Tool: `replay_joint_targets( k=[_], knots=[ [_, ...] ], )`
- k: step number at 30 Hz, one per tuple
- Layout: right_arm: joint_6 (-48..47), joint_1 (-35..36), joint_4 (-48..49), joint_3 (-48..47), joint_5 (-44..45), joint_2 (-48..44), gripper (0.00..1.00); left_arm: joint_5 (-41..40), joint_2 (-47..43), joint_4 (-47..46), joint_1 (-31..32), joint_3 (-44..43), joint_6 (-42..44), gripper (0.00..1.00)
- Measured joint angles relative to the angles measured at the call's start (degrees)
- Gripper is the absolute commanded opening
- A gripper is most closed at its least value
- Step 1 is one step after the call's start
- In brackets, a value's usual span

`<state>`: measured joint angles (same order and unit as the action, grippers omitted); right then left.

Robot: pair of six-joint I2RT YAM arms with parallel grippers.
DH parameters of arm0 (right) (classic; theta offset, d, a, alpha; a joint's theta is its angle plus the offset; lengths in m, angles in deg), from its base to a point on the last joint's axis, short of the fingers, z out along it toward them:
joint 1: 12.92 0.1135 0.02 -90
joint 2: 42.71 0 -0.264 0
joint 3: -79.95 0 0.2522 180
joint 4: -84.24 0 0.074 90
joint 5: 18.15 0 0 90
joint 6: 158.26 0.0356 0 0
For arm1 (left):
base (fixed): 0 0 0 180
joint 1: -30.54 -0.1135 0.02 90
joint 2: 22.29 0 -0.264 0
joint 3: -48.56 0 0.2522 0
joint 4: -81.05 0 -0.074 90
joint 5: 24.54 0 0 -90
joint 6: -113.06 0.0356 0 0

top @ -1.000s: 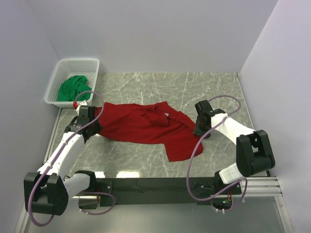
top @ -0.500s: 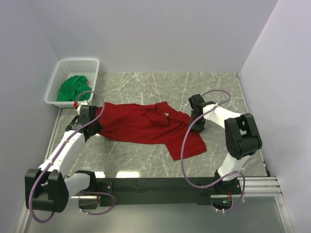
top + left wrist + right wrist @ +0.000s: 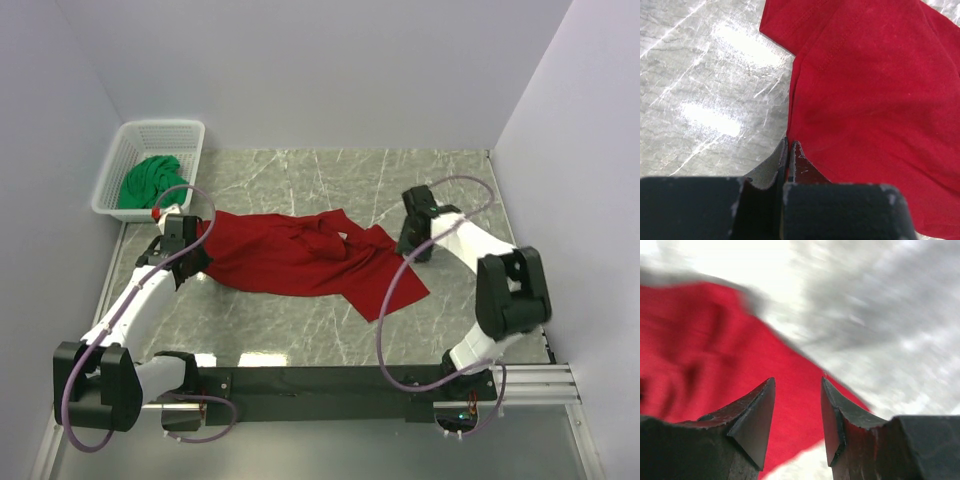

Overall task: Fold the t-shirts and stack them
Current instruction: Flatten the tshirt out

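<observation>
The robot's right gripper should next move down and back onto the shirt's trailing corner (image 3: 424, 291) (image 3: 860, 404), which lies below the gripper and nearer the robot's base, because the opposite edge is held.
The deep red t-shirt (image 3: 290, 258) lies spread and rumpled across the middle of the marble table, one corner trailing toward the front right. My left gripper (image 3: 198, 252) is shut on its left edge; in the left wrist view the jaws (image 3: 789, 144) pinch the red fabric (image 3: 875, 95). My right gripper (image 3: 410, 248) is open just off the shirt's right edge; the blurred right wrist view shows red fabric (image 3: 715, 350) below the gripper (image 3: 798, 382), with nothing held. The green t-shirt (image 3: 148, 182) lies bunched in the basket.
The white lattice basket (image 3: 150, 135) stands at the back left corner, against the left wall. Bare marble table (image 3: 400, 180) lies behind and right of the red shirt. Walls close in on the left, back and right.
My right gripper has swung back and to the right of the shirt's edge. The shirt's front right corner has shifted and narrowed. My left gripper has stayed shut on the left edge.
</observation>
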<state>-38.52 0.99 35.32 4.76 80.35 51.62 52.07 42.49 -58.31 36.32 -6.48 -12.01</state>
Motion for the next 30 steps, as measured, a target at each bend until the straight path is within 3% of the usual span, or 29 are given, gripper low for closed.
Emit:
replay_joint_targets(
  k=[7,22,25,30],
  knots=[
    [0.5,-6.2,-1.8,12.0,0.5,-11.0,0.55,0.1,0.1,-0.6,0.0,0.0,0.1,0.01],
    [1.9,-6.7,0.9,17.0,-3.0,-9.4,0.54,1.0,0.8,-1.0,-0.1,0.0,0.2,0.01],
    [1.9,-6.7,1.2,17.0,-3.2,-9.4,0.47,1.2,0.8,-1.0,-0.1,0.0,0.2,0.01],
    [2.0,-6.7,1.7,17.1,-3.8,-9.4,0.10,1.6,0.8,-1.0,-0.1,0.0,0.2,0.01]
  ],
)
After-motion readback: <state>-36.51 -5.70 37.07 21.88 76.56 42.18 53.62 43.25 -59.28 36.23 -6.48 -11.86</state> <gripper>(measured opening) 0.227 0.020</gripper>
